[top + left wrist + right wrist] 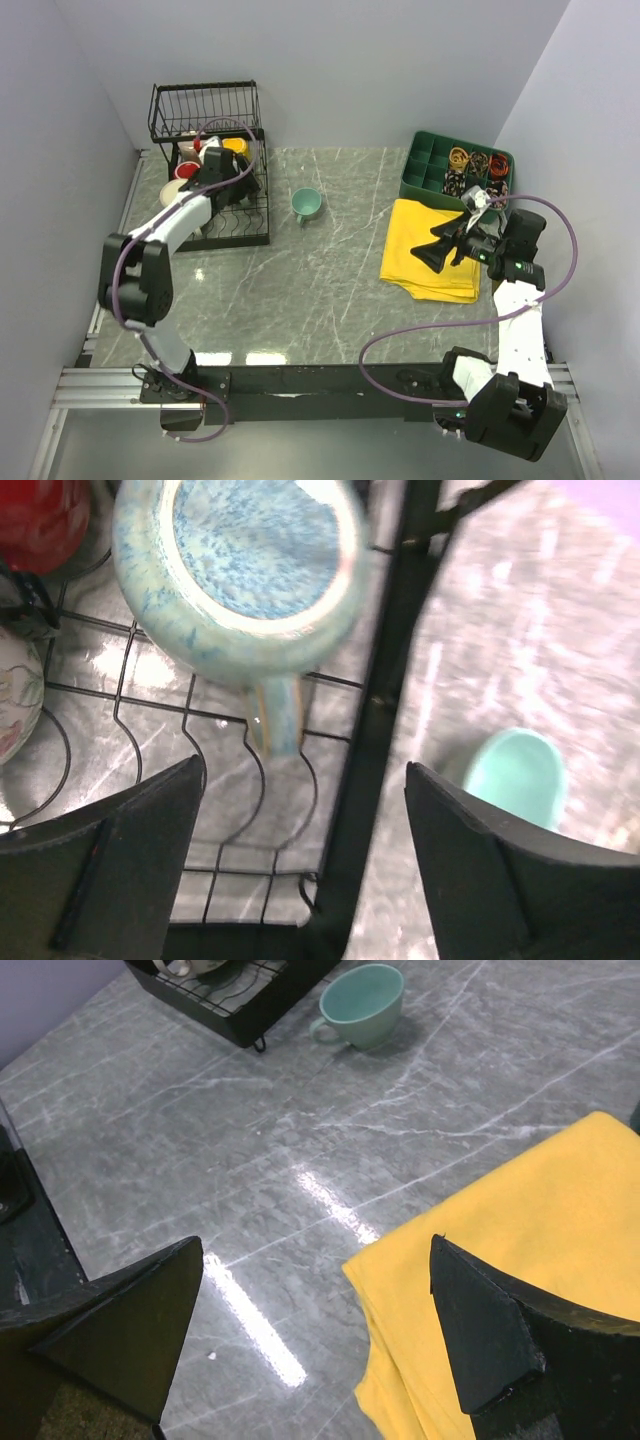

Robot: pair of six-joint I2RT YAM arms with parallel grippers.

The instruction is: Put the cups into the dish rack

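The robot's right gripper will move outward and down, to the left in the top view, onto the teal cup's tray-side rim [320, 199] [402, 982], because that cup stands outside the rack.
The black wire dish rack [205, 110] stands at the table's far left. A speckled teal cup [240, 570] sits upside down on its wire base [215, 780], handle toward my left gripper [305, 780]. That gripper [248, 186] hovers open just behind the handle, holding nothing. A red cup [40, 520] and a cream patterned cup [15, 695] sit beside it; a yellow cup [235, 146] shows in the rack too. Another teal cup [306, 204] [365, 1002] [515, 775] stands on the table right of the rack. My right gripper [428, 250] [315, 1260] hangs open and empty over the cloth's edge.
A folded yellow cloth [432, 250] [540, 1240] lies at the right. Behind it stands a green compartment tray [430, 165] with small items. The rack's thick black side bar [385, 710] runs between my left fingers. Walls close in on both sides and the back.
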